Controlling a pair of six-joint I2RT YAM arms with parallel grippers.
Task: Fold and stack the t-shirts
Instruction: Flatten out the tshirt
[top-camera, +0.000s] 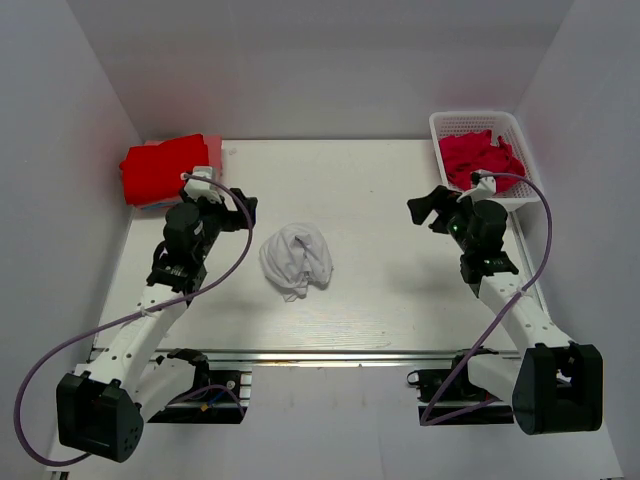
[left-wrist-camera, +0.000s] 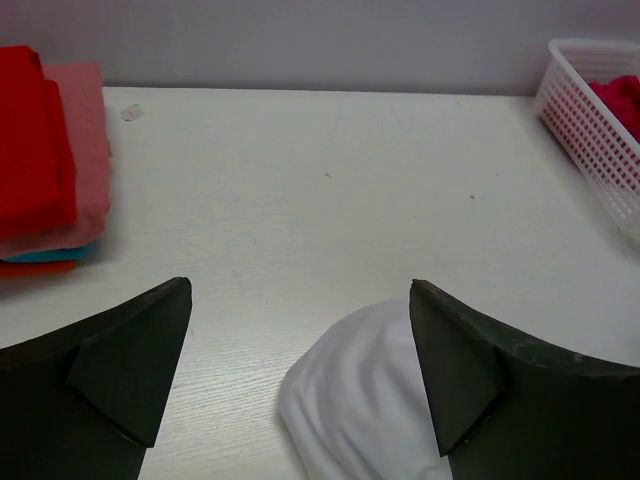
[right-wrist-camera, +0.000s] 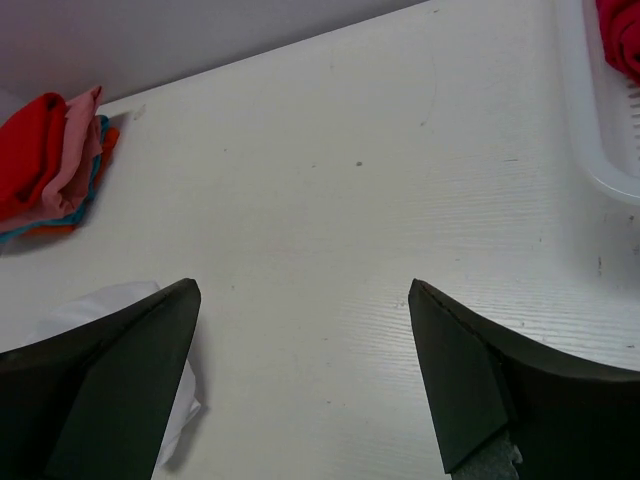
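Observation:
I should next move my right gripper down and toward the left in the top view, onto the white t-shirt's basket-side edge (top-camera: 327, 265) (right-wrist-camera: 185, 405). That edge is below my right gripper and nearest to it.
A crumpled white t-shirt (top-camera: 297, 257) lies in a heap in the middle of the table. It shows low in the left wrist view (left-wrist-camera: 365, 400) and at the left edge of the right wrist view (right-wrist-camera: 100, 305). A stack of folded red and pink shirts (top-camera: 165, 168) sits at the back left, also seen in the left wrist view (left-wrist-camera: 45, 165) and the right wrist view (right-wrist-camera: 50, 160). My left gripper (top-camera: 243, 208) is open and empty, left of the white shirt. My right gripper (top-camera: 425, 211) is open and empty, well right of it.
A white plastic basket (top-camera: 520, 135) at the back right holds crumpled red shirts (top-camera: 478, 158); its wall also shows in the left wrist view (left-wrist-camera: 590, 120) and its rim in the right wrist view (right-wrist-camera: 600, 130). White walls enclose the table on three sides.

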